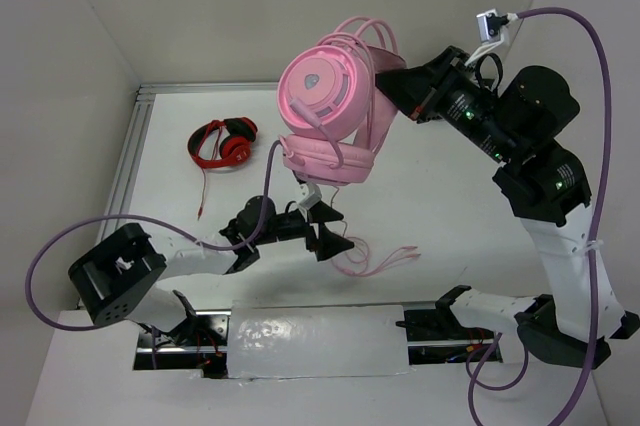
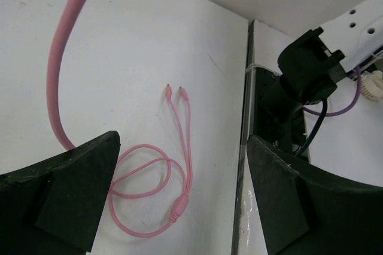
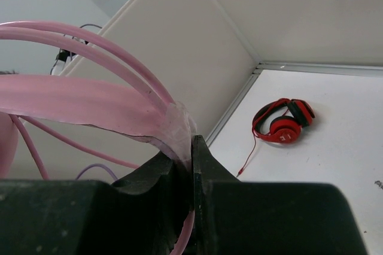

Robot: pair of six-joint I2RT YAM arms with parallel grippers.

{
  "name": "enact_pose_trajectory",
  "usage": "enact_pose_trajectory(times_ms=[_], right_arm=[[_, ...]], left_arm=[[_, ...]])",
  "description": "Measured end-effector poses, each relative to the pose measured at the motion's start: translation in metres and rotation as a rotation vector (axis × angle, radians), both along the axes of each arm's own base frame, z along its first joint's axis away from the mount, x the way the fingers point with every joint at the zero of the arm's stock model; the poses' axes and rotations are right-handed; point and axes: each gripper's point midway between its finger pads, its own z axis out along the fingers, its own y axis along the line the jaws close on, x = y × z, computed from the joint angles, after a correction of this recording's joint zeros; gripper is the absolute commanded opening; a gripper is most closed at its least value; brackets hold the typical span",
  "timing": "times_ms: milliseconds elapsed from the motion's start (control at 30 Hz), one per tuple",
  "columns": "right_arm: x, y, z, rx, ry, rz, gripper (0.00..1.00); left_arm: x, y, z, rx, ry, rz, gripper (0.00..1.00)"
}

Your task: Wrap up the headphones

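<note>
I should move my left gripper outward and close it on the cable's hanging part [image 1: 335,197], because the thin pink cable [image 1: 372,261] hangs off to the left in the left wrist view.
The pale-pink headphones [image 1: 325,96] hang in the air above the table's middle, held by the headband. My right gripper [image 1: 392,81] is shut on the headband [image 3: 119,108], which is pinched between its fingers in the right wrist view. The thin pink cable [image 1: 372,261] runs down from the cups and lies looped on the table; its loop and two plugs show in the left wrist view [image 2: 179,165]. My left gripper [image 1: 325,228] is open well above the table, beside the hanging cable, holding nothing.
Small red-and-black headphones [image 1: 224,143] lie at the back left; they also show in the right wrist view [image 3: 283,121]. White walls enclose the table on left, back and right. A metal rail [image 1: 135,156] runs along the left edge. A taped strip [image 1: 318,342] lies at the near edge.
</note>
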Motion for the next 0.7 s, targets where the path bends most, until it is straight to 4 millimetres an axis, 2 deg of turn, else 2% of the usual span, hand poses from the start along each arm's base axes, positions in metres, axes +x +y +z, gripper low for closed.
enact_pose_trajectory(times_ms=[267, 433, 533, 700], right_arm=[[-0.005, -0.007, 0.013, 0.000, -0.035, -0.015, 0.00], [-0.005, -0.010, 0.015, -0.003, -0.047, -0.025, 0.00], [-0.005, -0.009, 0.015, -0.005, -0.048, -0.018, 0.00], [-0.007, -0.007, 0.015, -0.006, -0.049, -0.005, 0.00]], left_arm=[[-0.014, 0.003, -0.022, 0.107, 0.023, 0.014, 0.99], [-0.035, 0.027, -0.012, 0.091, 0.001, 0.030, 0.99], [-0.029, 0.031, -0.006, 0.083, -0.010, 0.088, 0.99], [-0.004, 0.023, -0.023, 0.129, 0.006, 0.178, 0.99]])
